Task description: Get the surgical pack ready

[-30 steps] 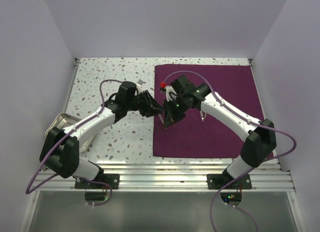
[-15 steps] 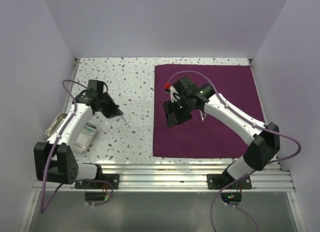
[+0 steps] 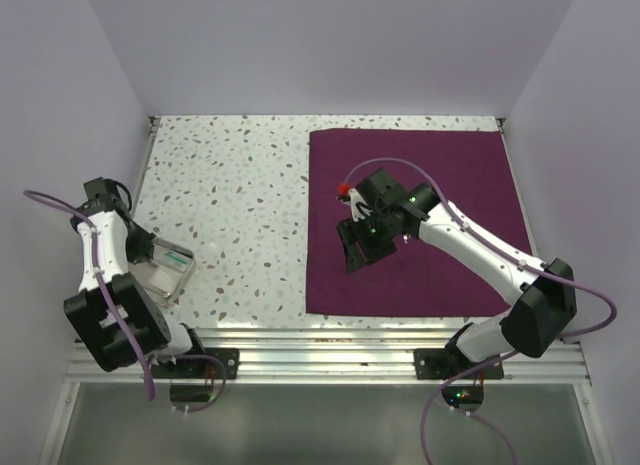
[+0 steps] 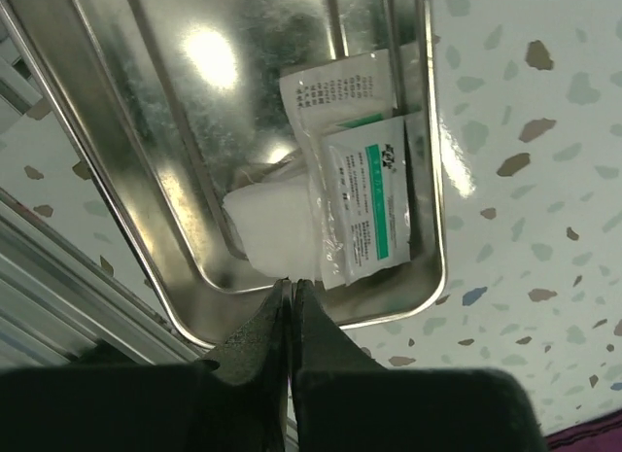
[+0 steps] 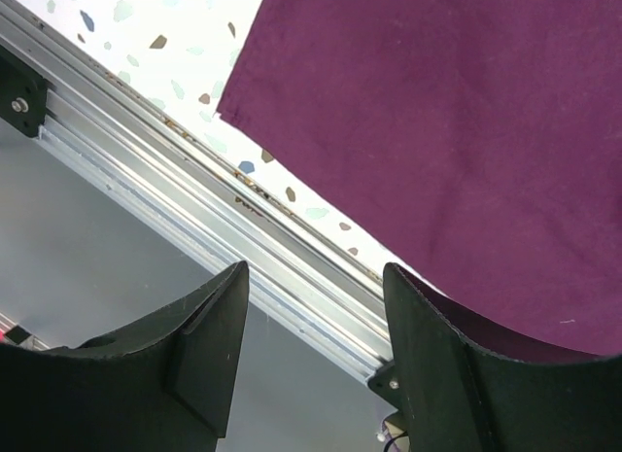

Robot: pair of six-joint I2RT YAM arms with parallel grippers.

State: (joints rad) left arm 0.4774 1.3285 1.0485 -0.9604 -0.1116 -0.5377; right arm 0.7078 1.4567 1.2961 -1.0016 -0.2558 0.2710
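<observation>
The small steel tip (image 3: 405, 238) lies clear of my open fingers, so my right gripper will next go to the right in the top view and down onto it.
A large dark-purple cloth is lying flat on the right half of the speckled table; in the right wrist view the cloth (image 5: 437, 121) shows its near left corner. My right gripper (image 3: 356, 253) hovers over the cloth's left part, and the right gripper (image 5: 316, 277) stands open with nothing between its fingers. My left gripper (image 3: 138, 247) is at the far left over a steel tray (image 3: 186, 281). Seen from the left wrist, the left gripper (image 4: 290, 285) is shut, with nothing showing between its tips.
The steel tray (image 4: 117, 131) holds a green-labelled packet (image 4: 364, 204), a white printed packet (image 4: 335, 87) and a white gauze pad (image 4: 272, 228). An aluminium rail (image 5: 194, 194) runs along the table's near edge. Lavender walls close in the back and both sides.
The left arm has swung from the cloth's left edge back to the tray at far left and its gripper has shut. The right gripper has opened and shifted slightly nearer.
</observation>
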